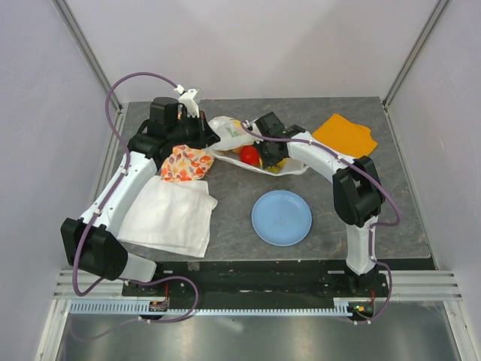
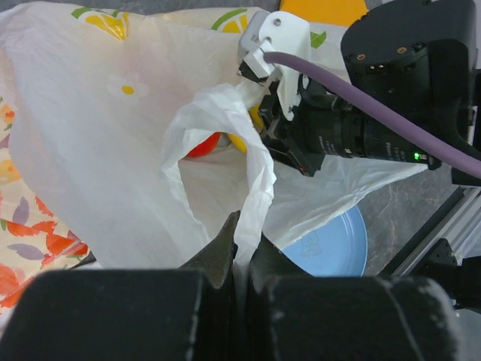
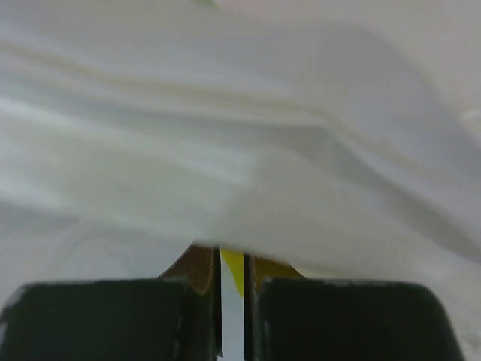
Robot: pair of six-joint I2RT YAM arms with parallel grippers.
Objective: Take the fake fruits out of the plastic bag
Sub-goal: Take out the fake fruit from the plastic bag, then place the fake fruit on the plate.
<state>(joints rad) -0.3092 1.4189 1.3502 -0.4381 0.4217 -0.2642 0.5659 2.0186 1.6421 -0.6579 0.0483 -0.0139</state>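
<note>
The light-blue plate is empty, so my right gripper should rise from the bag, move back over the plate [image 1: 282, 217] and go down to let go of the yellow fruit.
The white plastic bag [image 1: 225, 134] lies at the back middle of the table, its mouth open. A red round fruit [image 1: 249, 156] and a bunch of bananas [image 1: 275, 166] show inside it. My left gripper [image 2: 242, 244] is shut on a twisted bag handle [image 2: 252, 173] and holds it up. In the left wrist view the red fruit [image 2: 203, 144] and the bunch of bananas [image 2: 239, 143] sit deep in the bag [image 2: 105, 143]. My right gripper [image 3: 232, 263] is inside the bag, its jaws nearly together on a bunch of bananas [image 3: 234, 268]. Bag film hides its tips.
A light-blue plate [image 1: 281, 216] lies in front of the bag. An orange floral cloth [image 1: 186, 163] and a white cloth [image 1: 169, 214] lie at the left. An orange sheet [image 1: 346, 134] lies at the back right. The right arm's wrist [image 2: 361, 128] is close to my left gripper.
</note>
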